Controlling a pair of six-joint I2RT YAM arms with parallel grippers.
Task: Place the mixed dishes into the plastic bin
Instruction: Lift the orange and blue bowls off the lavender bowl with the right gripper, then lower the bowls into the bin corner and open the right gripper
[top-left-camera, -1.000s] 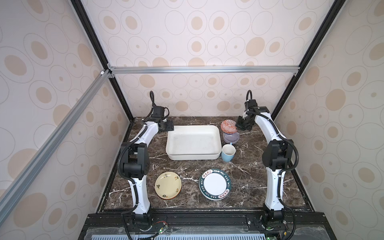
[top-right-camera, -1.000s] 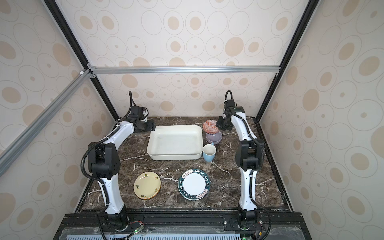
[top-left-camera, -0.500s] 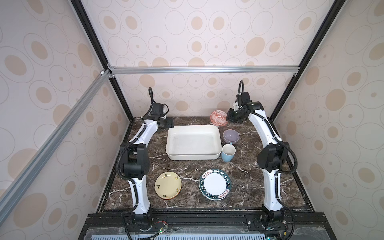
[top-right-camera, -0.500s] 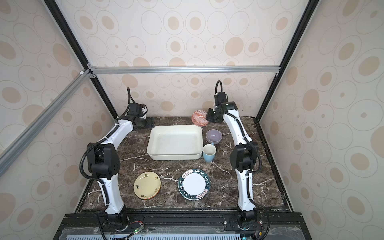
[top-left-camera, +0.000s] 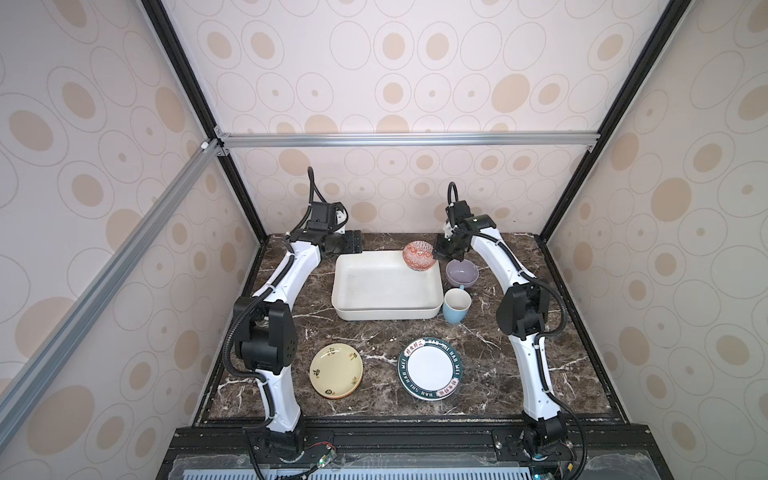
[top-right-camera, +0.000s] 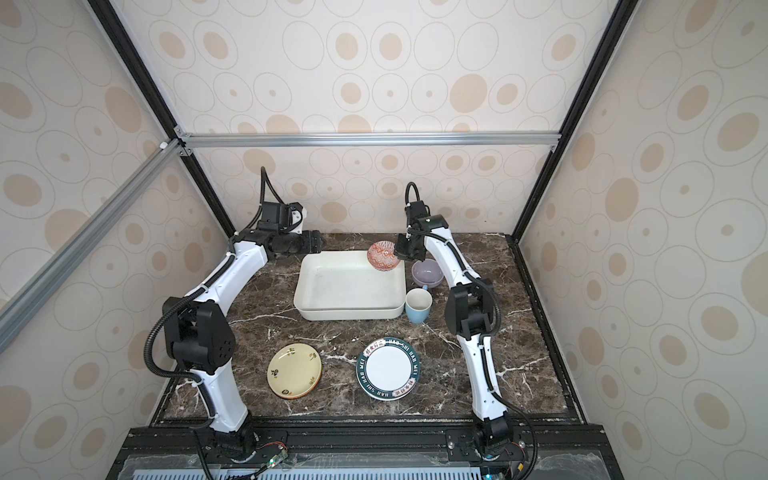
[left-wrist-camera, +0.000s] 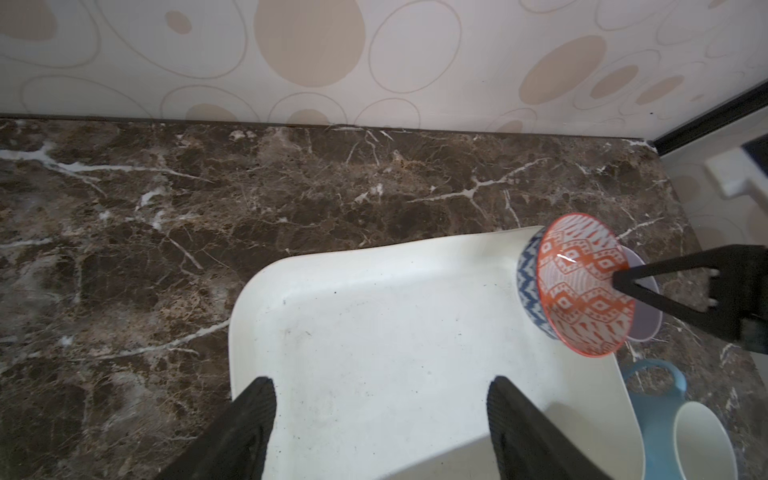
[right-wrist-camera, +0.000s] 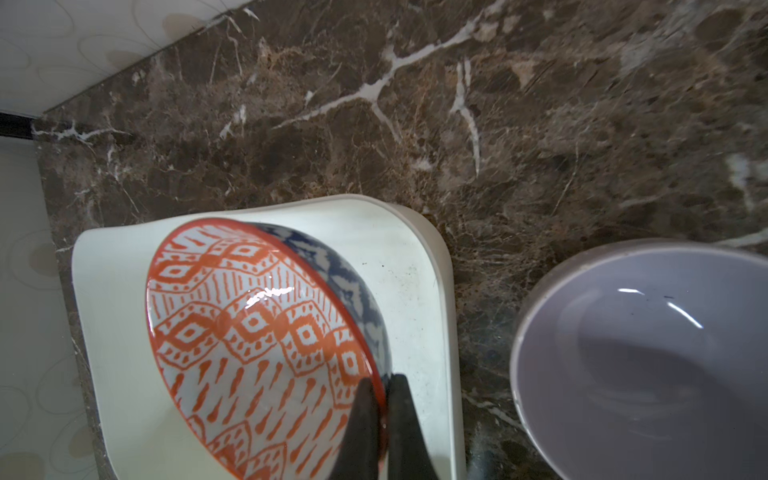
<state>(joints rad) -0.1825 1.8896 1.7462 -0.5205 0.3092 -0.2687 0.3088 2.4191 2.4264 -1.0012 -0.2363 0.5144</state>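
The bin's far corner (top-left-camera: 424, 272) (right-wrist-camera: 392, 254) by the lilac bowl is empty below my right gripper. My right gripper should move down into that corner next to let go of the red-patterned bowl's rim.
My right gripper (right-wrist-camera: 382, 382) is shut on the rim of the red-patterned bowl (right-wrist-camera: 257, 345), holding it tilted on edge over the far right corner of the white plastic bin (top-left-camera: 386, 316). In both top views the bowl (top-left-camera: 419, 257) (top-right-camera: 384, 256) hangs just inside that corner. My left gripper (left-wrist-camera: 380, 386) stands open with nothing between its fingers, above the bin's far left corner (top-left-camera: 355, 242). On the table right of the bin stand the lilac bowl (top-left-camera: 462, 273) and, in front of it, the light blue mug (top-left-camera: 456, 306).
Near the front of the marble table lie a pale yellow plate (top-left-camera: 336, 370) and a green-rimmed white plate (top-left-camera: 430, 369). The patterned back wall runs close behind the bin. Black frame posts stand at the table's far corners.
The right gripper has lifted the red-patterned bowl off the lilac bowl, carried it up and left, then lowered it over the bin's far right corner. The left gripper has moved up and across.
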